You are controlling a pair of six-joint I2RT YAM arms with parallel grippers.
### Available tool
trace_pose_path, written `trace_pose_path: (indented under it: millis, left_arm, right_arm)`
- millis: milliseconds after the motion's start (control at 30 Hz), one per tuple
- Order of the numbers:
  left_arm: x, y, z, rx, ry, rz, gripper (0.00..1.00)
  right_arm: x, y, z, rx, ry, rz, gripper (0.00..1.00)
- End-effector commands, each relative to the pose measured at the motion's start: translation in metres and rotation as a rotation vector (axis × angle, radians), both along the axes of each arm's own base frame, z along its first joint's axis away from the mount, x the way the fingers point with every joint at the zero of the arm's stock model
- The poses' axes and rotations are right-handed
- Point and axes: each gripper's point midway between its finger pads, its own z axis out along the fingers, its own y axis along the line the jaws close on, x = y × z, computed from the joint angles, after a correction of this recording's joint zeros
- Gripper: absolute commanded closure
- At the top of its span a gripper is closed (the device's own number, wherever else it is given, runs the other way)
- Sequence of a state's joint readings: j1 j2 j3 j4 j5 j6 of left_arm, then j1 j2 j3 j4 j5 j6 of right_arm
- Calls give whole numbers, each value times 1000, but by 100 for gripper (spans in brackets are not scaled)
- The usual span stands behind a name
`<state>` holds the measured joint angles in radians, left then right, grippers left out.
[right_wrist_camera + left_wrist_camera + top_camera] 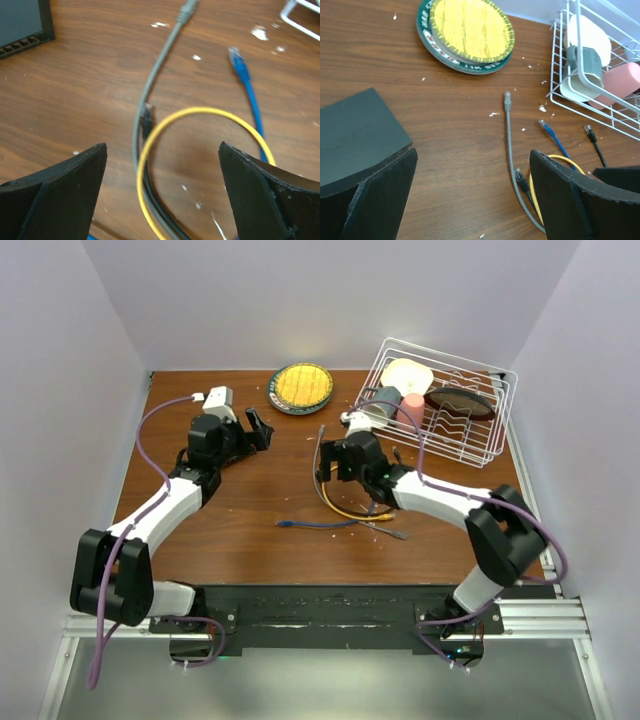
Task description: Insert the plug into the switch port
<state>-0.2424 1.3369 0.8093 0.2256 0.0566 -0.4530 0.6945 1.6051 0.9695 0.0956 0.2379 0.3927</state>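
The grey cable just behind its plug [319, 440] [176, 29] is free of other cables, so my right gripper will go down and outward past the yellow loop onto it next.
The switch [355, 132] is a flat black box lying on the table below my left gripper, clear of its fingers. In the right wrist view its edge with the row of ports [20, 46] shows at top left. It looks like a small dark shape in the top view [263, 428]. My left gripper [473, 160] is wide open and empty over the table. My right gripper [162, 150] is open and empty above a yellow cable loop [200, 112]. A grey plug [187, 10], a blue plug [237, 60] and a black plug [147, 117] lie loose on the table.
A round yellow-centred plate [301, 387] sits at the back middle. A white wire rack [440, 400] with dishes and a pink cup stands at the back right. Another black plug [590, 132] lies near the rack. A blue cable [310, 525] trails towards the front.
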Motion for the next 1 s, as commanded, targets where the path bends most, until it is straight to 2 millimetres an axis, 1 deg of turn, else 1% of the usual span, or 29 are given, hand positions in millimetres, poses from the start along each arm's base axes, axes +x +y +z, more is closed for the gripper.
trace_pose_path:
  millis: [0,33,67,133,167,200,233,267,300,333,367,400,433,467,500,533,567,633,667,700,733,767,800,867,900,933,967]
  left_arm:
    - [9,4,10,-61,17,36,0]
    - [7,3,8,-58,34,33,0]
    - [6,3,7,-61,38,32,0]
    - [5,4,9,-63,32,39,0]
    - [5,6,9,-62,30,46,0]
    - [4,7,8,-55,36,48,0]
    - [4,7,9,-55,33,48,0]
    - [3,7,10,-54,32,49,0]
    - [2,8,9,-49,37,49,0]
    - [2,8,11,-48,34,49,0]
    - [1,8,12,-49,31,47,0]
    - [0,8,14,-47,27,46,0]
    - [-1,8,14,-47,27,46,0]
    - [-2,8,15,-48,23,41,0]
    - [-3,8,18,-48,15,39,0]
    - [-4,8,18,-48,15,39,0]
    - [-4,7,20,-50,11,34,0]
    - [-5,7,23,-50,1,32,0]
    - [-6,7,23,-50,-2,30,0]
    - [-7,8,23,-50,-2,30,0]
    - [-7,8,24,-48,-4,31,0]
    - [-7,8,25,-48,-5,32,0]
    - [-8,9,25,-45,-6,33,0]
    - [-9,11,25,-36,-2,40,0]
    - [-10,12,26,-36,-5,43,0]
    - [-10,13,26,-32,-5,47,0]
    - [-11,14,25,-27,0,54,0]
  right_arm:
    - [31,37,20,37,-29,29,6]
    - [35,40,16,31,-22,29,9]
    - [45,48,7,18,-9,26,9]
    - [55,53,-5,2,8,3,13]
    - [66,60,-11,-9,12,-4,14]
    - [70,60,-22,-34,35,-25,19]
    - [74,61,-28,-48,45,-34,22]
    - [81,65,-40,-77,70,-42,25]
    - [85,65,-44,-84,76,-61,31]
    - [87,67,-48,-92,87,-64,33]
    - [92,70,-47,-98,90,-70,35]
    - [94,69,-58,-114,103,-81,37]
    - [97,67,-61,-126,100,-97,42]
    - [100,67,-60,-128,95,-111,43]
    - [100,64,-70,-150,109,-123,43]
    - [102,59,-71,-165,106,-145,44]
    - [102,60,-74,-168,109,-144,49]
    - [102,60,-86,-189,126,-140,59]
    - [101,61,-91,-196,134,-133,69]
    - [101,62,-94,-202,140,-119,73]
    - [101,63,-101,-209,150,-113,80]
    - [99,64,-104,-214,163,-102,93]
    - [99,66,-105,-215,165,-91,99]
    - [97,70,-101,-203,168,-55,100]
    - [97,74,-93,-188,154,-42,100]
    - [94,73,-90,-184,151,-27,100]
    - [96,80,-62,-140,104,2,100]
